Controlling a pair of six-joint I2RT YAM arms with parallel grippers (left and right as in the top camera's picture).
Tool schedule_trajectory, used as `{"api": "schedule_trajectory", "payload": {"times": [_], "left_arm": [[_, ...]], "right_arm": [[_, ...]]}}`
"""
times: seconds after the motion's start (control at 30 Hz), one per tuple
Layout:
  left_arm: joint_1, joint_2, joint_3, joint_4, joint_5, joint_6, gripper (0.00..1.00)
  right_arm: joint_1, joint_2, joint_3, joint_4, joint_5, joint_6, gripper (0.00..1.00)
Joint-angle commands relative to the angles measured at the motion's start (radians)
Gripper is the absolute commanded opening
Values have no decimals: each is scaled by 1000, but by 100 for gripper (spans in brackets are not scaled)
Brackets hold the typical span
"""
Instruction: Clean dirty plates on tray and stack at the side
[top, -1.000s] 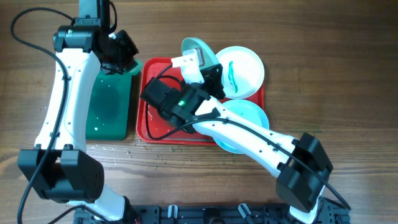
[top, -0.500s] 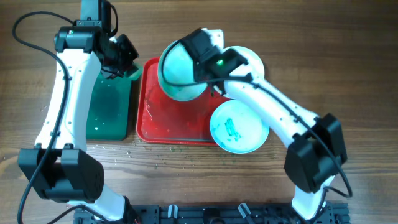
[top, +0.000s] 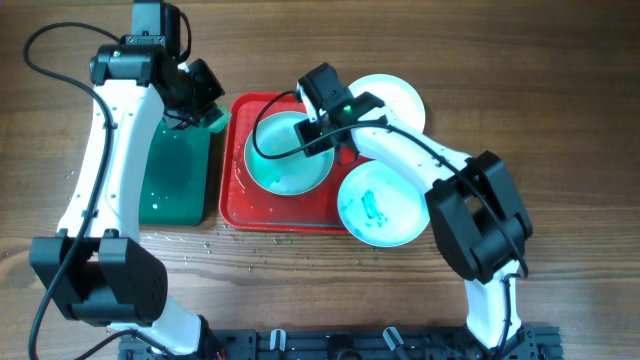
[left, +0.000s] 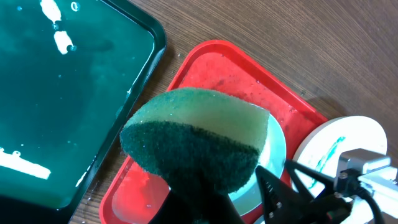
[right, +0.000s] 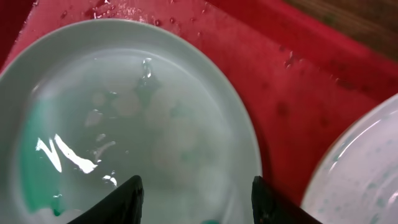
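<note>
I should lower my right gripper outward, away from my base, around the teal-tinted plate's rim (top: 333, 151) (right: 258, 162), since that rim lies below and to its right in the wrist view.
On the left half of the red tray (top: 236, 190) a teal-tinted plate (top: 285, 160) lies flat and wet. Just above its far right rim my right gripper (top: 322, 128) hovers open; in the right wrist view its fingertips (right: 129, 198) stand apart over the plate (right: 137, 118), gripping nothing. A second plate (top: 392, 98) rests at the tray's back right corner. The third plate (top: 385, 205), smeared teal, overlaps the tray's front right corner. Over the gap between the two trays my left gripper (top: 205, 105) is shut on a green-and-yellow sponge (left: 199, 143).
A dark green tray (top: 175, 170) holding water lies left of the red tray. Water droplets dot the wooden table along both trays' front edges. The right arm reaches across the red tray's right side.
My right arm swung the plate down from the tray's back edge, laid it flat on the tray's left half, and opened its jaws. The left arm with the sponge has stayed put.
</note>
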Motion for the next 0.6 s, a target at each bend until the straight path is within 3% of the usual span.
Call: {"api": "schedule_trajectory", "payload": {"times": [0.0,0.13,0.23,0.3,0.37,0.47,0.57], "left_arm": [[5,1,-6,2,10,-10,4],[-4,1,-7,2,10,-9,4],[-7,1,-7,3,9,-9,4],[-7,1,-8,3,9,-9,4],[-8,1,-12,2,10,-9,4],[-15,1,-22,-5,10,-9,4],[-67,1,-56,2,9,-9,4]], "right_arm": [[-21,70,62,8,-39,-179,56],[-21,133,131,11,-29,-260,56],[-21,162,131,22,-29,-226,49],[-22,172,131,26,-25,-167,25],[-22,175,131,10,-25,-64,5],[-22,174,131,-71,-25,141,4],[-22,174,131,-221,-11,482,4]]}}
